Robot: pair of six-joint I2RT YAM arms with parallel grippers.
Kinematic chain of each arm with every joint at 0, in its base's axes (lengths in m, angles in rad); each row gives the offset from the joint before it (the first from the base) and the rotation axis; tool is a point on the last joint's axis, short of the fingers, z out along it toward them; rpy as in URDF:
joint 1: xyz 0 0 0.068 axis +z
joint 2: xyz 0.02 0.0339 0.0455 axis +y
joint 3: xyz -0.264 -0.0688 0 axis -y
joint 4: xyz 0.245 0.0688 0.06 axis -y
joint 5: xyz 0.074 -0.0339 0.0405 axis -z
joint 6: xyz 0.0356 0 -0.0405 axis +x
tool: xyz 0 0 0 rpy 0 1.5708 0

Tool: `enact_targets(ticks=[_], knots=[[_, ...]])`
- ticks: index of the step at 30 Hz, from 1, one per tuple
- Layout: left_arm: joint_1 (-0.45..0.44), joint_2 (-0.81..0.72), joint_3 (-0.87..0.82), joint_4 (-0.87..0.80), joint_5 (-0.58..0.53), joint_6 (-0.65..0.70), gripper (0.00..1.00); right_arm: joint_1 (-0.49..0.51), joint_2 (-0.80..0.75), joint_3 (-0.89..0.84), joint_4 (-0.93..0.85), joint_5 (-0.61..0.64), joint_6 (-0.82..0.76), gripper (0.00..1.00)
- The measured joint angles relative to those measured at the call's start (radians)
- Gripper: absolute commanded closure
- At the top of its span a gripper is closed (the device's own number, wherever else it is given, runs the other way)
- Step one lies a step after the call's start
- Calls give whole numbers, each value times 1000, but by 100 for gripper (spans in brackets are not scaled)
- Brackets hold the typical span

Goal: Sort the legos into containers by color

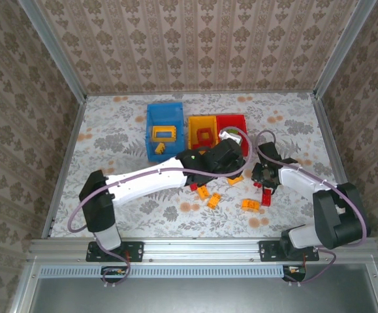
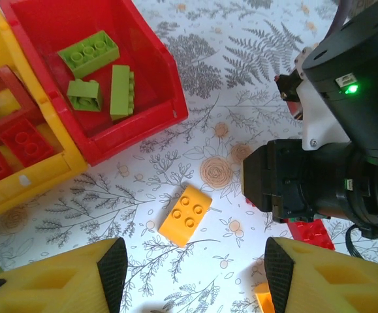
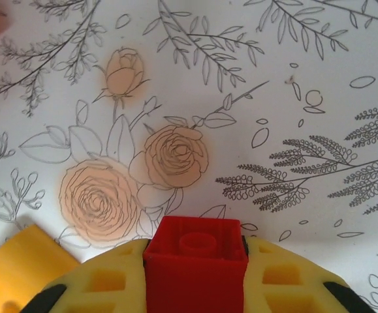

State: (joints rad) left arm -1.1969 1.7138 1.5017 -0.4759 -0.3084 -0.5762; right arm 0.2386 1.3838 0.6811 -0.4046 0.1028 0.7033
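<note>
The right gripper carries the red brick outward past the red bin next and releases it over the yellow-orange bin (image 2: 38,176), which already holds red bricks.
Three bins stand at the back: blue (image 1: 151,130), yellow-orange (image 1: 192,134) and red (image 1: 241,121). The red bin (image 2: 78,26) holds three green bricks (image 2: 89,52); the yellow-orange bin (image 2: 38,176) holds red bricks (image 2: 20,137). My left gripper (image 2: 195,267) is open above the table, with an orange brick (image 2: 185,214) lying flat just ahead of its fingers, untouched. My right gripper (image 3: 195,274) is shut on a red brick (image 3: 195,257), held over the flowered table. In the top view, the left gripper (image 1: 231,168) and right gripper (image 1: 265,182) are close together in front of the bins.
Loose orange bricks (image 1: 204,192) (image 1: 214,201) (image 1: 250,205) and a red brick (image 1: 265,197) lie on the cloth in front of the grippers. The blue bin holds a yellow frame (image 1: 164,134). The right arm's black body (image 2: 326,163) crowds the left gripper's right side.
</note>
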Motion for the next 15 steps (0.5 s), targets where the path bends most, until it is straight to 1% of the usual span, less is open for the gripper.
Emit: enact_targets(ticks=[3, 5, 7, 9, 11, 15], knots=[[-13, -79, -60, 2, -65, -23, 40, 77, -82, 18, -22, 35, -24, 85], [-19, -141, -98, -9, -119, -47, 40, 160, -133, 72, -32, 58, -46, 85], [-20, -200, -131, -15, -175, -72, 40, 225, -137, 148, -27, 69, -65, 85], [-20, -250, -153, -33, -229, -98, 40, 272, -106, 228, -10, 70, -80, 85], [-19, -291, -168, -62, -281, -126, 40, 306, -31, 316, 15, 66, -98, 85], [-18, -345, -207, -107, -341, -166, 40, 326, 148, 428, 67, 38, -117, 85]])
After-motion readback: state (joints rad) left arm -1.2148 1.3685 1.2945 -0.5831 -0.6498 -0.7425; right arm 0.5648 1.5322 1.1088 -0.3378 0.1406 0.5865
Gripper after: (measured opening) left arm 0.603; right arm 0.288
